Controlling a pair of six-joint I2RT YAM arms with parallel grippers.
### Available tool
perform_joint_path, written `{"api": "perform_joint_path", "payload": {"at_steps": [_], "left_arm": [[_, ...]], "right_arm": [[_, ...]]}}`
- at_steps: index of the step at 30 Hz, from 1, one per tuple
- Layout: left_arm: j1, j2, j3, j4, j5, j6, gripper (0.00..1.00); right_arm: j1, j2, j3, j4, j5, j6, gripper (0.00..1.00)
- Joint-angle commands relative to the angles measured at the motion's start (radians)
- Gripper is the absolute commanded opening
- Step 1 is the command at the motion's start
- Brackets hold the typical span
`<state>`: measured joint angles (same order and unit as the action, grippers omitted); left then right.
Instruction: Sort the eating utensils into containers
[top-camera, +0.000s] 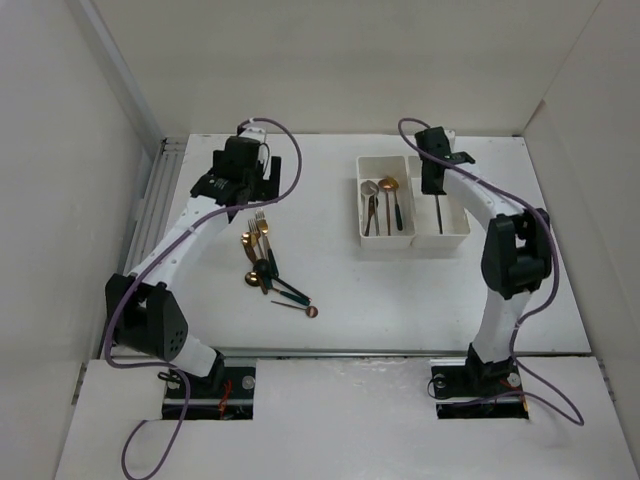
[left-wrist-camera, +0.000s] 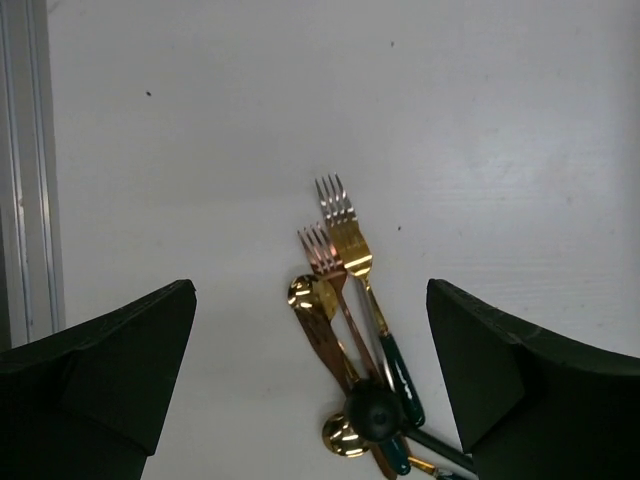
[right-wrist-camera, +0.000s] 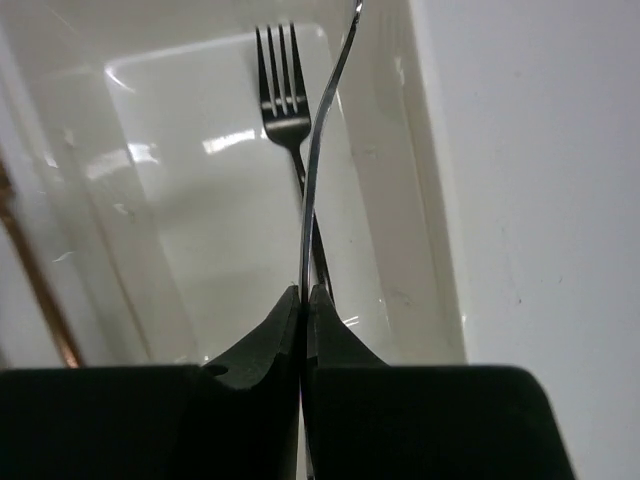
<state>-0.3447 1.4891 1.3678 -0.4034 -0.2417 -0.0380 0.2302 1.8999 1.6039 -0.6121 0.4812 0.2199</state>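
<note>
My left gripper draws back, turns and lowers its fingers astride the black spoon's bowl next, since that tops the pile below and back from my left gripper.
A pile of gold, copper and silver forks and spoons (top-camera: 262, 258), some with dark teal handles, lies on the table left of centre. My left gripper (top-camera: 240, 172) hovers just behind it, open and empty. The left wrist view shows the pile (left-wrist-camera: 345, 270) between the spread fingers (left-wrist-camera: 110, 370). Two joined white bins (top-camera: 412, 238) stand at the right. The left bin holds spoons (top-camera: 382, 200). My right gripper (top-camera: 434, 172) is over the right bin, shut (right-wrist-camera: 305, 292) on a slim silver utensil (right-wrist-camera: 318, 150) seen edge-on. A silver fork (right-wrist-camera: 283, 100) lies in that bin below.
A copper spoon (top-camera: 303, 308) lies apart at the pile's near end. A metal rail (top-camera: 160, 190) runs along the table's left edge. White walls enclose the table on the left, back and right. Purple cables loop off both arms.
</note>
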Motion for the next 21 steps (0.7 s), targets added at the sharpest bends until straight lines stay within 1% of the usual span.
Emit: {"api": "perform_joint_path", "payload": {"at_steps": [1, 2, 3, 4, 5, 7, 8, 9, 10, 11, 12, 13, 15, 16, 17, 18, 19, 20, 21], "left_arm": [[0.000, -0.029, -0.058, -0.063, -0.010, 0.064, 1.00], [0.000, -0.029, -0.094, -0.086, 0.020, 0.064, 1.00], [0.000, -0.029, -0.133, -0.109, 0.036, 0.055, 1.00], [0.000, -0.039, -0.133, -0.109, 0.053, 0.046, 1.00], [0.000, -0.039, -0.150, -0.120, 0.070, 0.046, 1.00], [0.000, -0.039, -0.197, -0.152, 0.116, 0.046, 1.00], [0.000, -0.050, -0.211, -0.152, 0.133, 0.046, 0.98], [0.000, -0.050, -0.231, -0.164, 0.157, 0.046, 0.98], [0.000, -0.059, -0.231, -0.173, 0.174, 0.064, 0.96], [0.000, -0.059, -0.231, -0.173, 0.202, 0.079, 0.88], [0.000, -0.059, -0.231, -0.196, 0.246, 0.134, 0.83], [-0.013, -0.082, -0.231, -0.196, 0.350, 0.171, 0.80], [-0.045, -0.107, -0.222, -0.210, 0.438, 0.257, 0.79], [-0.066, -0.136, -0.222, -0.210, 0.467, 0.356, 0.79], [-0.101, -0.150, -0.237, -0.210, 0.467, 0.419, 0.79], [-0.102, -0.165, -0.251, -0.195, 0.476, 0.482, 0.79], [-0.111, -0.180, -0.292, -0.168, 0.476, 0.548, 0.75], [-0.111, -0.191, -0.312, -0.167, 0.467, 0.673, 0.75], [-0.111, -0.191, -0.329, -0.155, 0.458, 0.729, 0.75]], "right_arm": [[0.018, 0.076, 0.007, -0.069, 0.086, -0.028, 0.02], [0.018, 0.088, 0.007, -0.069, 0.086, -0.028, 0.06], [0.018, 0.097, 0.017, -0.081, 0.086, -0.028, 0.14], [0.018, 0.097, 0.018, -0.092, 0.086, -0.028, 0.14], [0.018, 0.108, 0.027, -0.092, 0.086, -0.028, 0.35], [0.018, 0.108, 0.027, -0.101, 0.086, -0.017, 0.46], [0.018, 0.084, 0.027, -0.101, 0.095, -0.017, 0.55], [0.018, 0.073, 0.027, -0.101, 0.096, -0.017, 0.58], [0.018, 0.062, 0.027, -0.101, 0.096, -0.008, 0.60], [0.018, 0.050, 0.039, -0.101, 0.096, -0.008, 0.62], [0.018, 0.025, 0.039, -0.110, 0.096, -0.008, 0.65], [0.018, 0.013, 0.053, -0.110, 0.096, 0.001, 0.66], [0.018, -0.027, 0.073, -0.133, 0.096, 0.012, 0.68], [0.018, -0.041, 0.073, -0.133, 0.096, 0.012, 0.68], [0.032, -0.054, 0.073, -0.133, 0.074, 0.012, 0.68], [0.032, -0.068, 0.073, -0.133, 0.065, 0.012, 0.69], [0.050, -0.091, 0.061, -0.133, 0.054, 0.012, 0.70], [0.061, -0.100, 0.060, -0.133, 0.042, 0.003, 0.71], [0.092, -0.110, 0.051, -0.133, 0.033, 0.003, 0.71]]}}
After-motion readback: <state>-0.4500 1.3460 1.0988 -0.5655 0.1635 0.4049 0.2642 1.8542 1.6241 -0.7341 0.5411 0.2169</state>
